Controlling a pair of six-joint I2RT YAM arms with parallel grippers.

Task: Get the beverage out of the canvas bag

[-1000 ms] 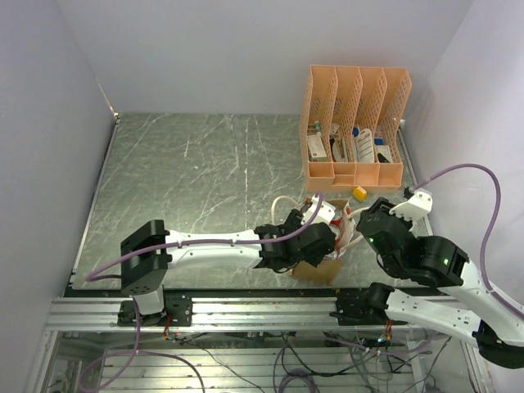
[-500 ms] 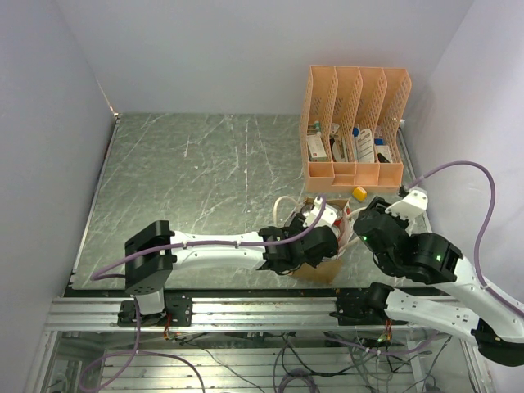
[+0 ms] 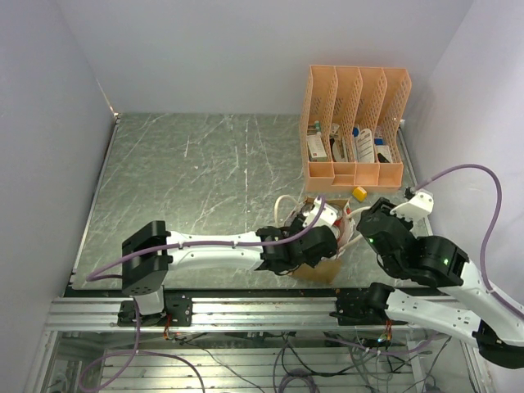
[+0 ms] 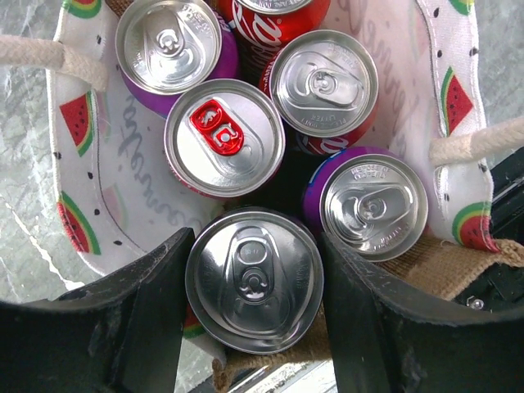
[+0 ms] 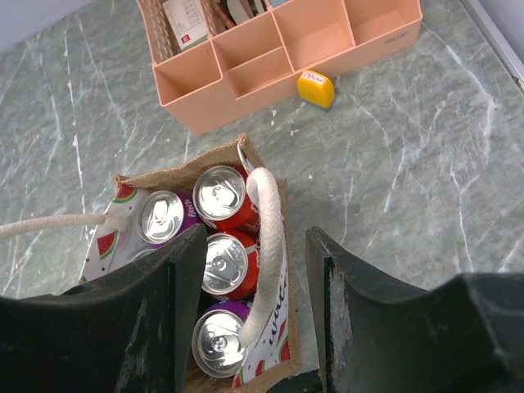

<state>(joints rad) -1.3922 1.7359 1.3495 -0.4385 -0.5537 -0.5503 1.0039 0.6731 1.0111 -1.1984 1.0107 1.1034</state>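
My left gripper will next lift the silver-topped can, swing left in the top view, lower it and release it on the bare tabletop outward on that side.
The canvas bag (image 3: 326,270) stands near the front edge, tan outside with a watermelon-print lining (image 4: 78,123) and white rope handles (image 5: 266,246). It holds several upright cans, red and purple. My left gripper (image 4: 255,246) reaches down into the bag, and its fingers press both sides of a silver-topped can (image 4: 254,282) at the bag's near end. In the top view the left gripper (image 3: 315,244) covers the bag's mouth. My right gripper (image 5: 255,237) is open above the bag's right rim (image 5: 282,270), with one rope handle between its fingers, and holds nothing.
A peach-orange file organizer (image 3: 354,123) with small packets stands behind the bag, and shows in the right wrist view (image 5: 270,57). A small yellow object (image 5: 316,88) lies between the organizer and the bag. The right arm (image 3: 417,258) hangs just right of the bag.
The right arm swayed slightly left and came back. The left gripper stays in the bag around the same can.
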